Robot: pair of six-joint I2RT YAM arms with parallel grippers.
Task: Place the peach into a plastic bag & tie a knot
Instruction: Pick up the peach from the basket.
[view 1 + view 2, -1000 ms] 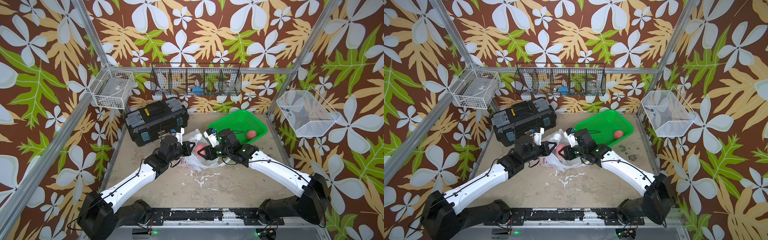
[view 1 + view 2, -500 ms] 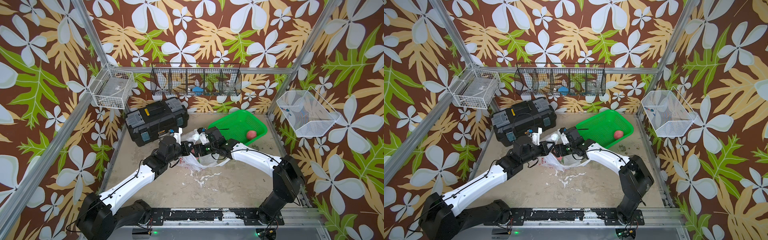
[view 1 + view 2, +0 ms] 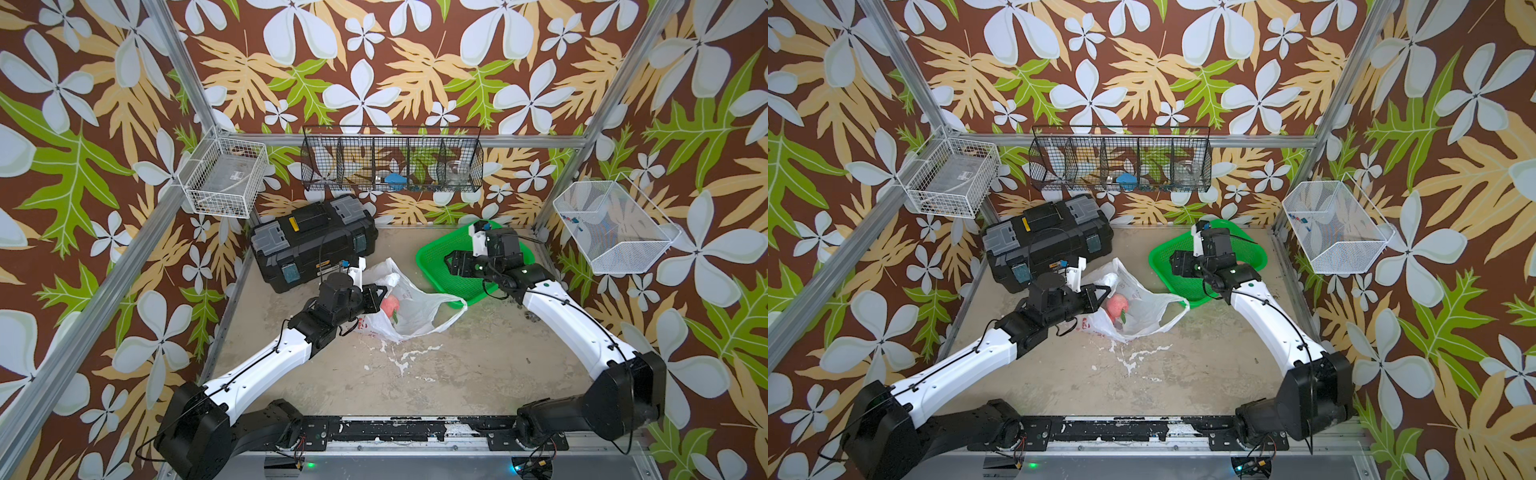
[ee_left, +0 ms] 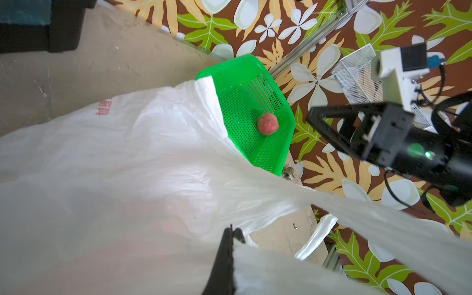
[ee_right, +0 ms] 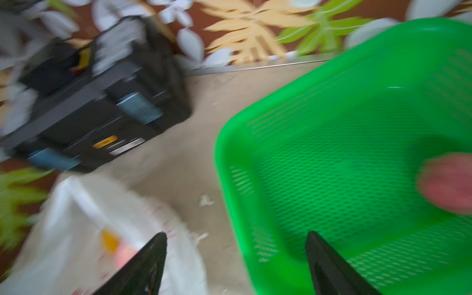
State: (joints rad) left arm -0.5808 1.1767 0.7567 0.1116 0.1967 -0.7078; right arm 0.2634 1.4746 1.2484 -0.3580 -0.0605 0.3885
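Another peach still lies in the green basket (image 5: 224, 158). So my right gripper next swings away from the bag, tips downward and lowers around that peach (image 5: 448, 183).
The translucent white plastic bag (image 3: 419, 309) (image 3: 1144, 311) lies mouth-open at the table's middle. A pink peach (image 3: 390, 306) (image 3: 1117, 305) sits inside it. My left gripper (image 3: 380, 296) (image 3: 1104, 296) (image 4: 231, 231) is shut on the bag's rim, holding the film (image 4: 127, 166) up. My right gripper (image 3: 452, 266) (image 3: 1177, 264) (image 5: 236, 237) hangs open and empty over the near-left corner of the green basket (image 3: 428, 253) (image 5: 224, 158). Another peach (image 4: 267, 123) (image 5: 447, 184) lies in that basket; my right arm hides it in both top views. No knot shows.
A black toolbox (image 3: 311, 241) (image 5: 89, 102) stands behind the bag at the back left. Wire baskets hang on the left wall (image 3: 226, 183), back wall (image 3: 390, 160) and right wall (image 3: 611, 228). White flecks (image 3: 403, 357) dot the table in front of the bag.
My right gripper has left the bag's mouth, opened wide and swung right to the green basket. The peach stays in the bag. My left gripper keeps its hold.
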